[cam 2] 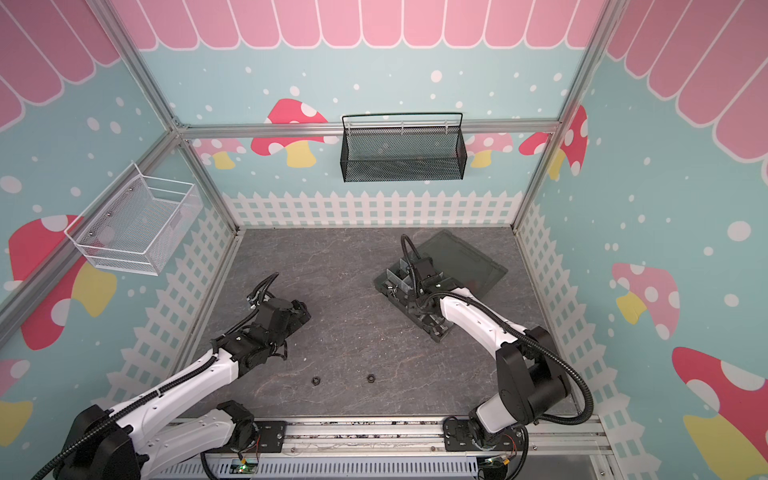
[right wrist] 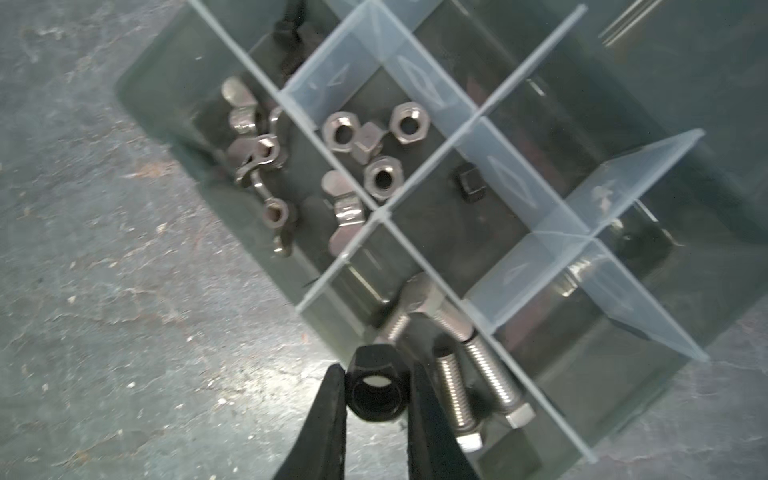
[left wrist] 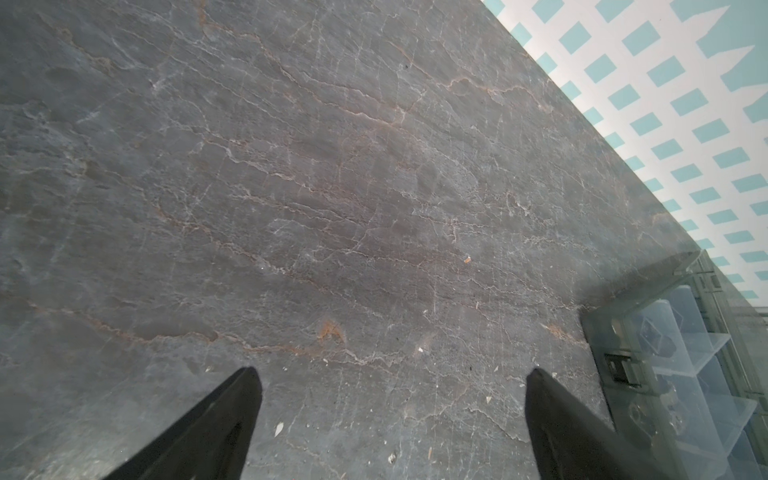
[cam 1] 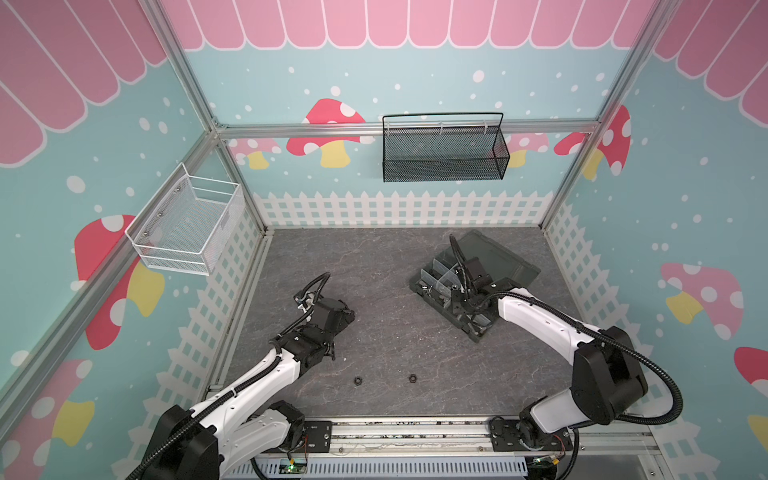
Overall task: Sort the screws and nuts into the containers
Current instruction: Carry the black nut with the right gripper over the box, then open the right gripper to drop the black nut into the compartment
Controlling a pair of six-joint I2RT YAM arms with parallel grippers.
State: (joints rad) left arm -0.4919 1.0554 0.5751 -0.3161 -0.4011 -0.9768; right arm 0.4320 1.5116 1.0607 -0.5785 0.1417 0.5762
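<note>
My right gripper should move outward past the screws and down to release the nut, since the container already holding a black nut [right wrist: 465, 225] is outward and below.
In the right wrist view my right gripper [right wrist: 376, 370] is shut on a black hex nut [right wrist: 376, 395], held over the near edge of the organizer box [right wrist: 149, 95]. The containers hold silver wing nuts [right wrist: 257, 153], silver hex nuts [right wrist: 382, 178], one black nut [right wrist: 469, 185] and silver screws [right wrist: 490, 370]. In both top views the box [cam 1: 478, 332] [cam 2: 436, 334] lies at the right with its lid [cam 1: 498, 257] open. Two black nuts [cam 1: 358, 380] [cam 1: 412, 378] lie on the table near the front. My left gripper [left wrist: 392, 372] [cam 1: 347, 316] hovers open and holds nothing.
A black mesh basket [cam 1: 444, 151] hangs on the back wall. A white wire basket [cam 1: 187, 228] hangs on the left wall. A metal rail [cam 1: 415, 432] runs along the table's front edge. The box corner [left wrist: 598, 332] shows beside my left gripper.
</note>
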